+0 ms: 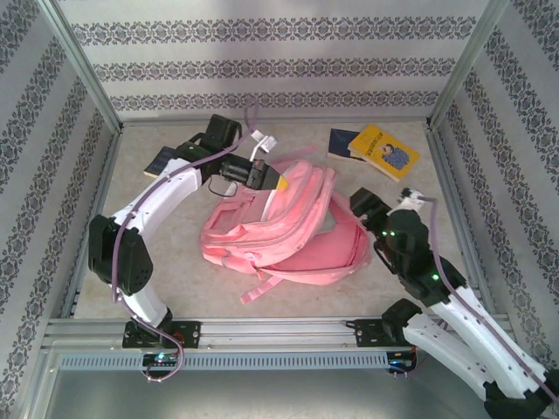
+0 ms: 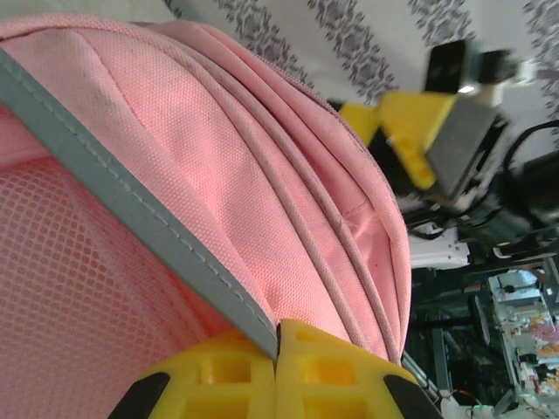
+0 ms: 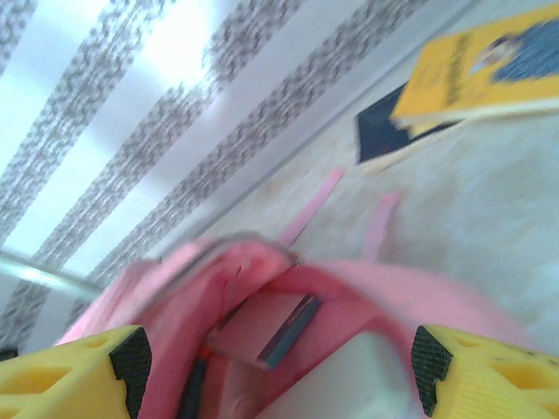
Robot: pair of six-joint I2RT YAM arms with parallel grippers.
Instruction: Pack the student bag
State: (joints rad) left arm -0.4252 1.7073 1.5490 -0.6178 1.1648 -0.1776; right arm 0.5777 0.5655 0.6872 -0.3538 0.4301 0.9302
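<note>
The thin book already stands inside the bag, so I should next lower my left gripper toward the bag's opening and release the bag's pinched top edge there.
The student bag [image 1: 288,231] lies pink and crumpled at mid-table, its mouth held up. My left gripper [image 1: 279,181] is shut on the bag's top edge; in the left wrist view its yellow fingers [image 2: 332,367] pinch the grey trim [image 2: 131,192] of the bag [image 2: 288,148]. My right gripper [image 1: 361,204] hovers open at the bag's right side. From the right wrist, that gripper [image 3: 279,362] is spread wide before the bag's [image 3: 175,288] opening, where a thin book [image 3: 293,332] stands inside.
A yellow book [image 1: 383,151] rests on a dark one [image 1: 341,141] at the back right, also seen from the right wrist [image 3: 480,65]. Another dark book [image 1: 160,161] lies at the back left under the left arm. Patterned walls enclose the table.
</note>
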